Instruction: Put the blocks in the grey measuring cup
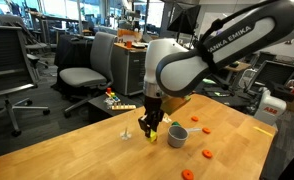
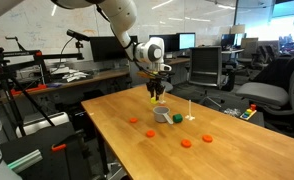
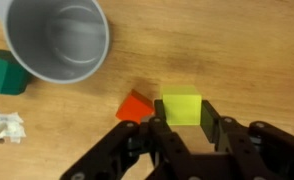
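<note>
The yellow-green cube hangs low beside the grey measuring cup. My gripper needs to lift the cube first, then carry it over the grey measuring cup's opening [image 1: 177,131] [image 3: 59,34].
My gripper [image 3: 182,125] is shut on the yellow-green cube [image 3: 182,107]; in both exterior views it holds the cube [image 1: 152,134] [image 2: 154,99] a little above the wooden table. The grey measuring cup [image 3: 57,40] stands upright and looks empty, close beside the gripper [image 1: 176,135] [image 2: 162,115]. One orange-red block [image 3: 135,105] lies on the table by the left finger. Several orange-red discs [image 1: 208,153] [image 2: 185,142] lie scattered around the cup.
A small green object [image 3: 2,73] sits next to the cup, also in an exterior view [image 2: 177,118]. A small white piece [image 3: 4,125] lies nearby, and a thin white stand [image 2: 190,110] rises from the table. Office chairs [image 1: 82,75] and desks surround the table.
</note>
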Available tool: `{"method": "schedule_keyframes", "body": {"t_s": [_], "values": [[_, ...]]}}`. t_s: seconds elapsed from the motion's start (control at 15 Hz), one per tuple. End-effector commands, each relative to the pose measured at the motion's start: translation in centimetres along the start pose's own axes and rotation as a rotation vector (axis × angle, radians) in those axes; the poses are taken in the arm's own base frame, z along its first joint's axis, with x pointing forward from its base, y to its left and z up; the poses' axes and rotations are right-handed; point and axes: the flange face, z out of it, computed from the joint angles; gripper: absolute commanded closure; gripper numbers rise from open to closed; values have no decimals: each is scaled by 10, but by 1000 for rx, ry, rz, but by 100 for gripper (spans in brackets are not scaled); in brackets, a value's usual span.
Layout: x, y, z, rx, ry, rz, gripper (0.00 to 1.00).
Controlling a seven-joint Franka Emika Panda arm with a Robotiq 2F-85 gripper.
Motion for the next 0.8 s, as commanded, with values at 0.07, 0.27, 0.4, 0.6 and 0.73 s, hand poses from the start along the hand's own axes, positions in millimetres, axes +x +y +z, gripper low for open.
{"method": "schedule_keyframes", "body": {"t_s": [0.07, 0.27, 0.4, 0.6, 0.73], "values": [[-10, -23, -92, -89, 104, -30, 86], [-27, -9, -124, -143, 128, 2, 86], [-41, 6, -131, -151, 129, 45, 86], [-62, 31, -127, -147, 100, 109, 86], [-75, 44, -118, -144, 70, 141, 86]]}}
